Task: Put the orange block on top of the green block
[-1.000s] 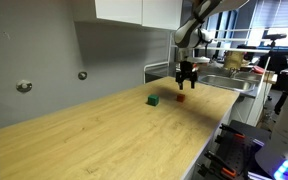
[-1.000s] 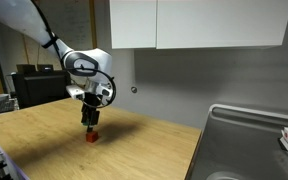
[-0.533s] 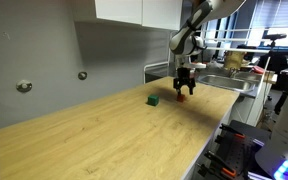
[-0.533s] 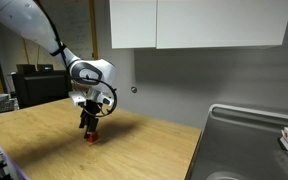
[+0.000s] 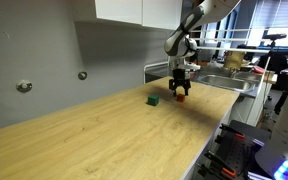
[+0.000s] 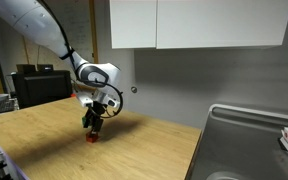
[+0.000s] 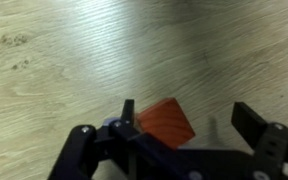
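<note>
The orange block is still just below my open fingers. Next my gripper should go down a little more and then close its fingers on the block's opposite sides.
The orange block [image 7: 166,123] is a small reddish-orange cube lying on the wooden table just below my open fingers, closer to the left finger. My gripper [image 7: 189,118] is low over the table and open above it, with a wider gap on the right side. In both exterior views the gripper [image 5: 181,93] [image 6: 94,124] reaches down over the orange block [image 5: 182,98] [image 6: 92,136]. The green block [image 5: 154,100] is a small dark green cube on the table a short way beside the gripper; it is hidden in the wrist view.
The light wooden table [image 5: 114,130] stretches wide. A metal sink [image 6: 249,140] lies at one end of it. A grey wall with white cabinets [image 6: 194,22] stands behind.
The gripper has lowered toward the table and tilted, and its fingers are now just above the orange block. The blocks have not moved.
</note>
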Controlling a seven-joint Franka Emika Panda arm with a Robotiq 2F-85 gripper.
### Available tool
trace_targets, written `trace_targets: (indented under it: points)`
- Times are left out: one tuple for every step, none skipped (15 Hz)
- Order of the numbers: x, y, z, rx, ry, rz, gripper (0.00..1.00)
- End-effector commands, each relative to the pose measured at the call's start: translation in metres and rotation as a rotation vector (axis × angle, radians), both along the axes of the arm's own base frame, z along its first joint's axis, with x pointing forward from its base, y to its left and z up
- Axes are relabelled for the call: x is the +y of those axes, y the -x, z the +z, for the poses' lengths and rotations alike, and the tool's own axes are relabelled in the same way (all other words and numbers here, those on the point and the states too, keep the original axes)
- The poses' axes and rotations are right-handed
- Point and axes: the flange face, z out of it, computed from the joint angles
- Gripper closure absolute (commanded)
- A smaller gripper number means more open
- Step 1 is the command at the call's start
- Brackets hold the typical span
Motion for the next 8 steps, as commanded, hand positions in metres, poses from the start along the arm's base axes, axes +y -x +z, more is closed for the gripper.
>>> trace_targets:
  points:
    - [-0.0086,-0.0070,-0.0077,0.016,-0.044,0.001,0.00]
    - [-0.0100,-0.0075,-0.0094,0.018,-0.046,0.000,0.00]
    - [-0.0117,-0.0082,-0.0105,0.017,-0.046,0.001,0.25]
    - [-0.0132,-0.0087,-0.0108,0.016,-0.047,0.001,0.25]
    - [-0.0146,-0.0091,-0.0110,0.016,-0.048,0.002,0.31]
    - [-0.0159,-0.0101,-0.0098,0.012,-0.050,0.002,0.41]
    - [-0.0167,-0.0111,-0.0087,0.010,-0.052,0.002,0.48]
    - [-0.0181,-0.0125,-0.0076,0.008,-0.053,0.002,0.56]
